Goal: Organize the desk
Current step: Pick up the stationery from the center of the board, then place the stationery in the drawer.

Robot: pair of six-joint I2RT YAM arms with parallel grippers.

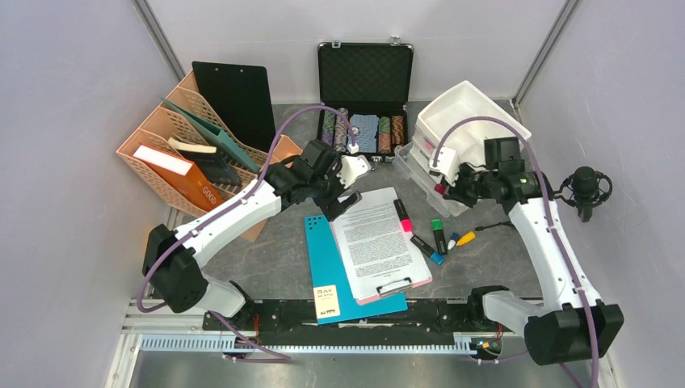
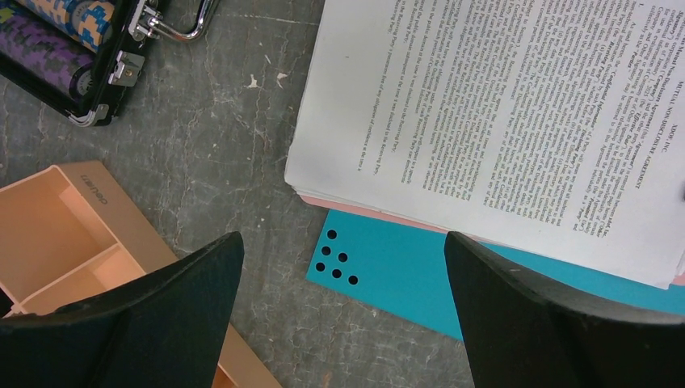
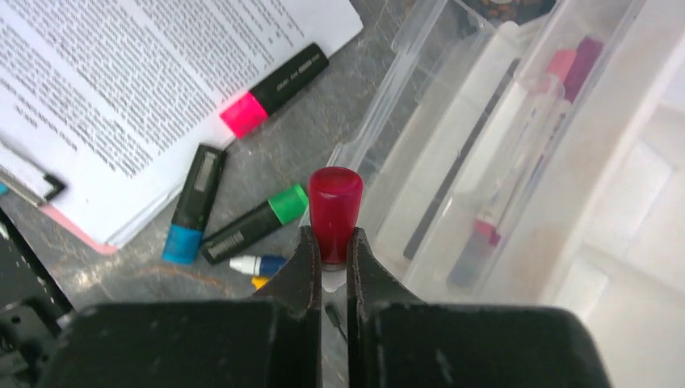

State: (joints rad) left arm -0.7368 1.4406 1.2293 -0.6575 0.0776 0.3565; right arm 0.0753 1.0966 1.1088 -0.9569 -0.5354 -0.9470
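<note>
The robot's right gripper will next move outward and down into the clear plastic drawer box to let go of the red-capped marker (image 3: 335, 212), since other pens are already in the box.
The desk (image 1: 283, 250) is a dark grey mottled top. Above its right side my right gripper (image 3: 333, 242) is shut on a red-capped marker (image 3: 335, 212), right at the edge of a clear plastic drawer box (image 3: 452, 162). Pink (image 3: 275, 89), green (image 3: 254, 226) and blue (image 3: 194, 206) highlighters lie loose on the desk below it. My left gripper (image 2: 341, 242) hangs open and holds nothing, over the far corner of a teal folder (image 2: 404, 275). On the folder rests a pink clipboard with printed papers (image 2: 501, 113). In the top view the left gripper (image 1: 343, 190) and right gripper (image 1: 443, 187) flank the papers (image 1: 376, 234).
An open black case of poker chips (image 1: 365, 97) stands at the back centre. A peach file organiser (image 1: 202, 153) with books fills the left. A white tray (image 1: 468, 117) sits on the clear drawers. A microphone (image 1: 586, 190) stands far right. Small blue and yellow pens (image 1: 466, 238) lie by the highlighters.
</note>
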